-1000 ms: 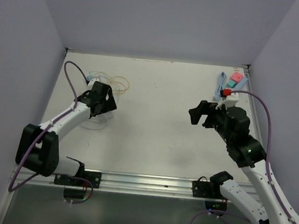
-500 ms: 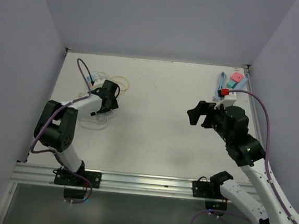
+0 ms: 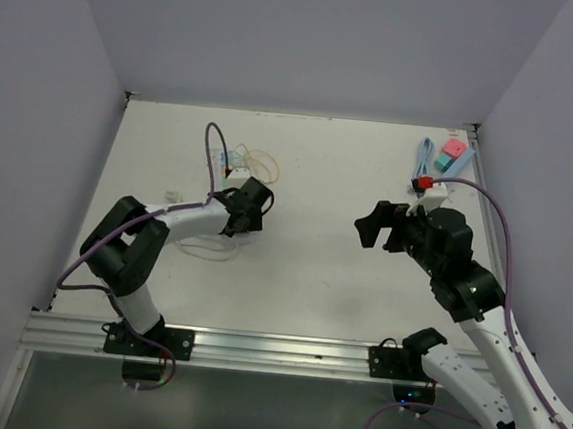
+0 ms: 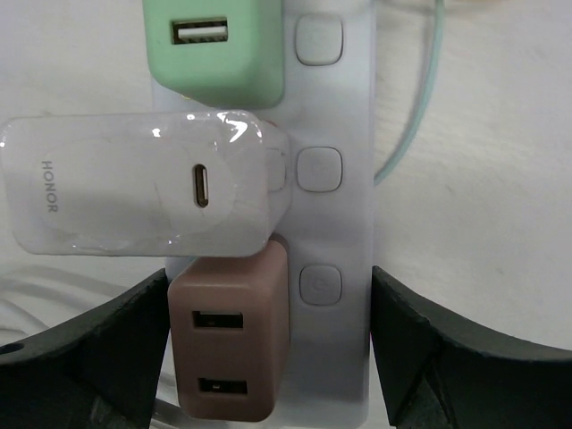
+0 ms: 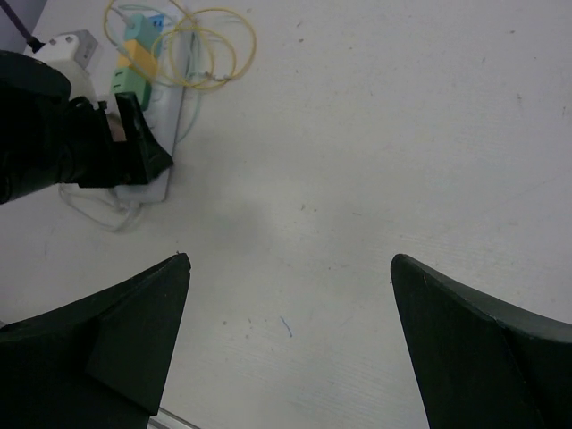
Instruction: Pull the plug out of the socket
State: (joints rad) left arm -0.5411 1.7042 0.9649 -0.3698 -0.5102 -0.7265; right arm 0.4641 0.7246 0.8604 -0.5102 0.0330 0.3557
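Note:
Next, my left gripper drags the power strip (image 4: pixel 335 223) toward my right gripper, opens, rises and lowers around the brown plug (image 4: pixel 228 344), as it sits between fingers, against one.
A white power strip (image 4: pixel 335 223) lies on the table with a green plug (image 4: pixel 214 49), a white HONOR plug (image 4: pixel 134 192) and a brown two-port plug (image 4: pixel 228 344) seated in it. My left gripper (image 4: pixel 270 308) is wide open astride the strip's end: one finger lies against the brown plug, the other against the strip's far edge. In the top view the left gripper (image 3: pixel 252 207) covers most of the strip (image 3: pixel 236 170). My right gripper (image 3: pixel 374 222) is open and empty above bare table, well to the right of the strip (image 5: pixel 165 116).
Yellow cable loops (image 3: pixel 264 160) and white cord lie around the strip. A pink and teal block with a blue cable (image 3: pixel 450 154) sits at the back right corner. Walls close in three sides; a metal rail (image 3: pixel 275 349) runs along the near edge.
My left gripper has swung to the right across the table, and the power strip and its cables have moved right with it. My right gripper has edged slightly left, still open.

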